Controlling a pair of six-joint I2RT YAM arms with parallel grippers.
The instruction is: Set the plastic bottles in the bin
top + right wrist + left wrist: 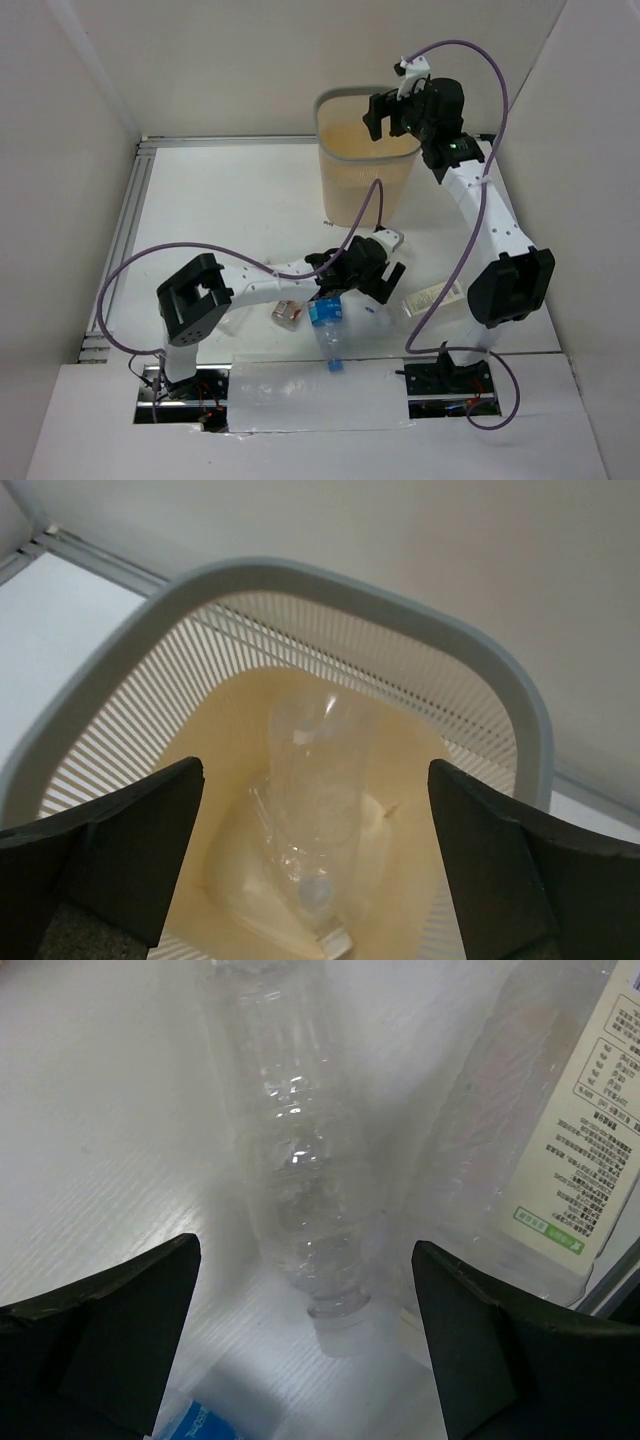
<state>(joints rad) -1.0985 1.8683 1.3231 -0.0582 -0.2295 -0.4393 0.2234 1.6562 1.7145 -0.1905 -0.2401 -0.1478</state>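
Note:
My left gripper will next move down and close around the clear white-capped bottle's upper body, as its open fingers already stand on either side.
The beige bin (362,190) with its grey rim (300,580) stands at the back of the table. My right gripper (385,117) hangs open and empty over its mouth. Clear bottles (318,810) lie at the bin's bottom, one with a white cap. My left gripper (368,278) is open low over the table, its jaws on either side of a clear white-capped bottle (300,1160) lying there, not touching it. A cream-labelled bottle (570,1130) lies just to its right and also shows in the top view (430,297). A blue-labelled bottle (327,325) lies near the front.
A small crushed bottle with a reddish label (288,313) lies left of the blue-labelled one. White walls close in both sides and the back. An aluminium rail (125,230) runs along the left table edge. Purple cables loop over both arms.

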